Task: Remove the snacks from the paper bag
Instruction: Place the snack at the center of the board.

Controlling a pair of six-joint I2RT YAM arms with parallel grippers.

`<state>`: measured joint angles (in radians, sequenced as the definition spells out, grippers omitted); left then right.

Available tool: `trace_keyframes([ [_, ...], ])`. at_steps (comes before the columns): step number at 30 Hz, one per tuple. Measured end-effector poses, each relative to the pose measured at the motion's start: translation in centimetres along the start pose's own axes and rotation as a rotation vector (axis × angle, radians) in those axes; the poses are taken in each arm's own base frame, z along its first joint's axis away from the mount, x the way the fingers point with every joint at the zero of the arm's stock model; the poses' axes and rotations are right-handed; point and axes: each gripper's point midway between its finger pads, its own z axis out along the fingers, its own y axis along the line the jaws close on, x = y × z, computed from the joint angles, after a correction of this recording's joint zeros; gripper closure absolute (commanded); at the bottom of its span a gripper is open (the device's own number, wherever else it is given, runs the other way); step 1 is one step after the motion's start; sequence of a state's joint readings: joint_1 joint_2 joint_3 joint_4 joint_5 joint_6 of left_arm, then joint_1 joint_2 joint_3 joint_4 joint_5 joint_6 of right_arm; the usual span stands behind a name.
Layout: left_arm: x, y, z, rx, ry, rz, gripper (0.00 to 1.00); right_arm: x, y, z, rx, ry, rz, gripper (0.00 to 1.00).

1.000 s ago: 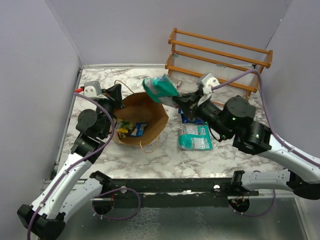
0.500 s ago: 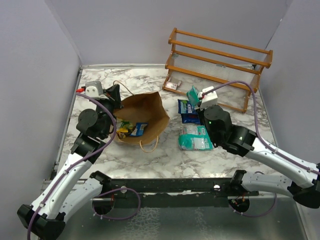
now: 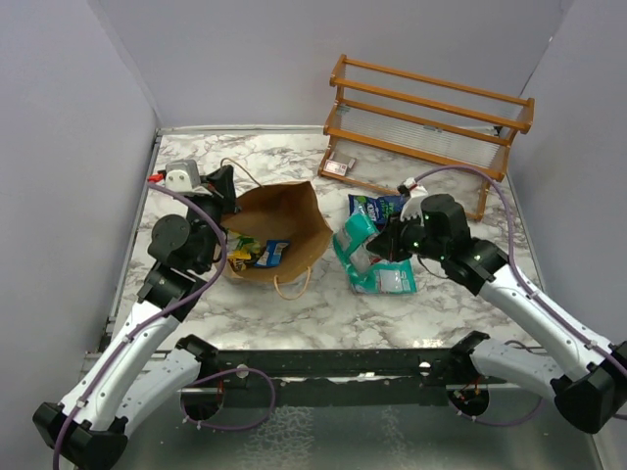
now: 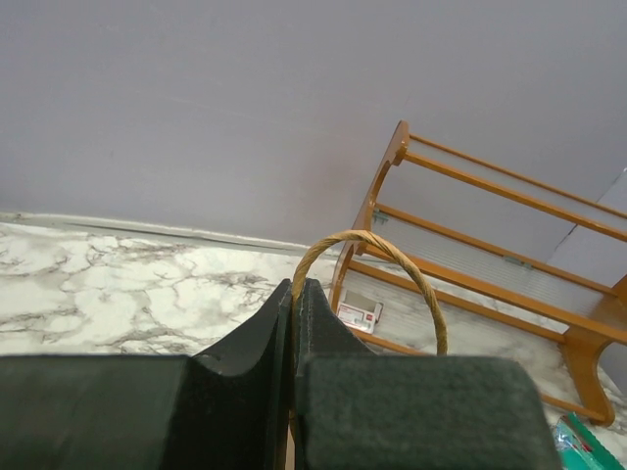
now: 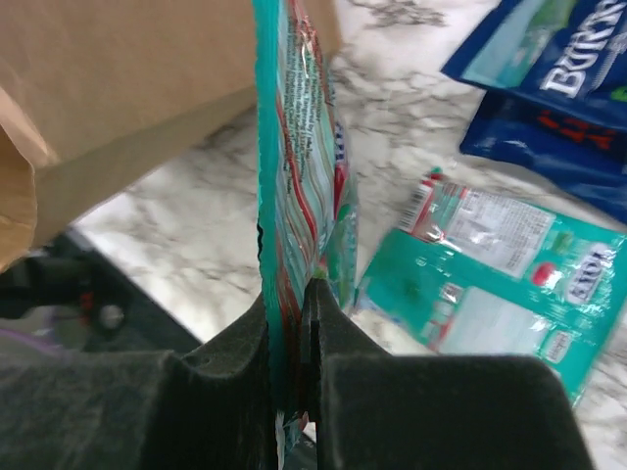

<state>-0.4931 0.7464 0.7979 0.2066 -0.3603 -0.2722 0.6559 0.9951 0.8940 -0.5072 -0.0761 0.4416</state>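
Next, my right gripper should lower toward the right in the wrist view to release over the other teal packet, since that lies below it on that side.
The brown paper bag stands open on the marble table, mouth facing up, with blue and yellow snack packets showing down inside. My left gripper is shut on the bag's twisted paper handle. My right gripper is shut on a teal-green packet, held edge-on just above the table right of the bag; it shows as a narrow upright strip in the middle of the right wrist view. Another teal packet and blue packets lie on the table beside it.
A wooden rack stands at the back right, with a small pale flat box at its left foot. Grey walls close in the left, back and right. The bag's second handle loops toward the front.
My right gripper swung the teal-green packet from above the bag rightward, then down and leftward to just above the table beside the other teal packet. The left arm held still.
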Motion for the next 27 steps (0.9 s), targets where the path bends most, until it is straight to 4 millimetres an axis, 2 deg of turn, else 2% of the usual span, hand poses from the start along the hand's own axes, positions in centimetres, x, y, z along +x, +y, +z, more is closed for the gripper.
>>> trace_keyframes([
  [2,-0.2,0.0,-0.1,0.001,-0.004,-0.002,1.00,-0.2,-0.1,0.3,-0.094,0.011,0.090,0.99],
  [5,-0.4,0.0,-0.2,0.003,-0.011,-0.005,1.00,0.2,-2.8,1.1,-0.161,0.015,0.237,0.99],
  [7,-0.6,0.0,-0.4,0.004,-0.015,-0.006,1.00,1.9,-5.6,2.1,-0.173,0.040,0.343,0.99],
  [8,-0.6,0.0,-0.4,0.004,-0.014,-0.006,1.00,3.7,-7.3,2.9,-0.173,0.081,0.417,0.99],
  [12,-0.6,0.1,-0.5,0.004,-0.012,-0.004,1.00,8.5,-9.8,3.9,-0.191,0.197,0.584,0.99],
  [16,-0.8,0.1,-0.8,0.005,-0.018,-0.005,1.00,9.9,-11.9,4.3,-0.152,0.221,0.633,0.95],
  [20,-0.8,0.2,-0.9,0.006,-0.020,-0.006,1.00,10.2,-14.2,4.8,-0.035,0.206,0.586,0.83],
  [22,-0.7,0.2,-0.9,0.006,-0.018,-0.005,1.00,10.2,-15.0,4.9,0.009,0.196,0.568,0.74],
  [25,-0.3,-0.2,-0.9,0.031,-0.010,0.000,1.00,10.3,-16.0,4.9,0.061,0.187,0.551,0.49],
  [27,0.1,-0.9,-1.0,0.075,-0.004,0.007,1.00,10.5,-16.6,4.8,0.094,0.187,0.550,0.37],
])
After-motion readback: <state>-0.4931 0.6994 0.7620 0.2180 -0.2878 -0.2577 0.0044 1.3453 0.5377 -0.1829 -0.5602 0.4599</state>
